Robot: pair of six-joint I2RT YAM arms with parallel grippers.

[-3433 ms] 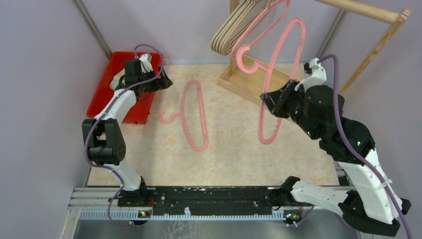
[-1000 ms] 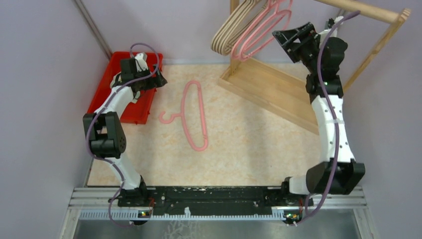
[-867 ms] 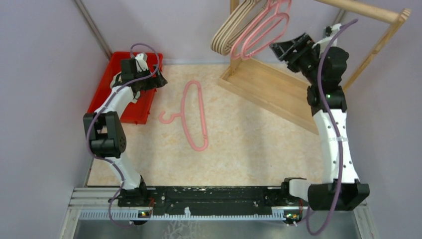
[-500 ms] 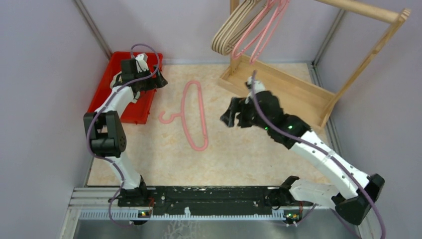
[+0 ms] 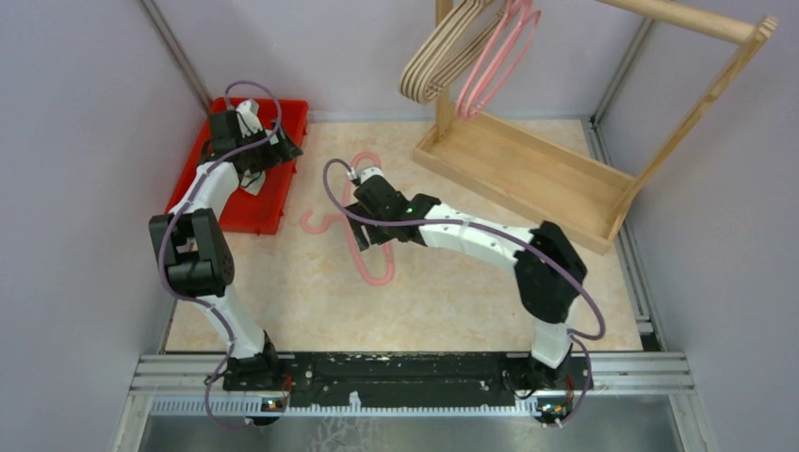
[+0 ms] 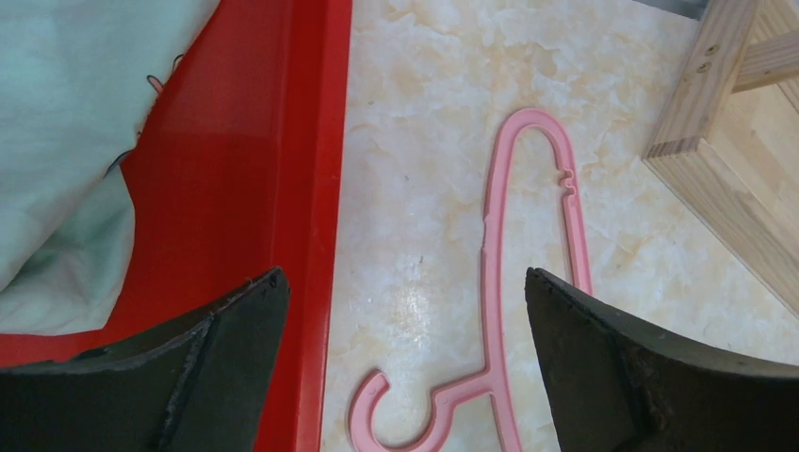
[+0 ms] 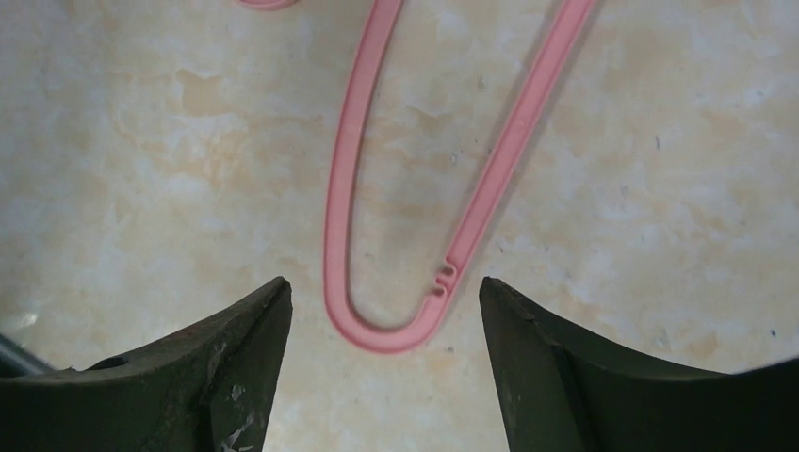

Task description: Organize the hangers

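The pink hanger lies flat on the tabletop beneath the open fingers of my right gripper, so the gripper should next move down and toward the hook, onto the pink hanger's hook-side arm [image 5: 353, 245] [image 7: 353, 111].
One pink hanger [image 5: 375, 271] lies flat on the table, hook toward the red bin. My right gripper [image 5: 364, 226] hovers over it, open and empty. In the right wrist view the hanger's rounded end [image 7: 377, 334] lies on the table between and just ahead of the spread fingertips of that gripper [image 7: 384, 282], untouched. Beige hangers [image 5: 435, 64] and pink hangers [image 5: 492, 66] hang from the wooden rack [image 5: 528, 165]. My left gripper [image 5: 273, 153] is open and empty above the bin's right edge. Its wrist view shows the gripper [image 6: 405, 278] framing the pink hanger [image 6: 490, 282].
A red bin [image 5: 198, 188] at the back left holds a pale teal cloth [image 6: 75, 113]. The wooden rack's base [image 6: 735, 141] stands at the back right, its top bar [image 5: 697, 19] overhead. Grey walls close in both sides.
My right arm swung from the rack down and left to above the hanger on the table. The pink hangers on the rack are still swinging. My left gripper shifted slightly left.
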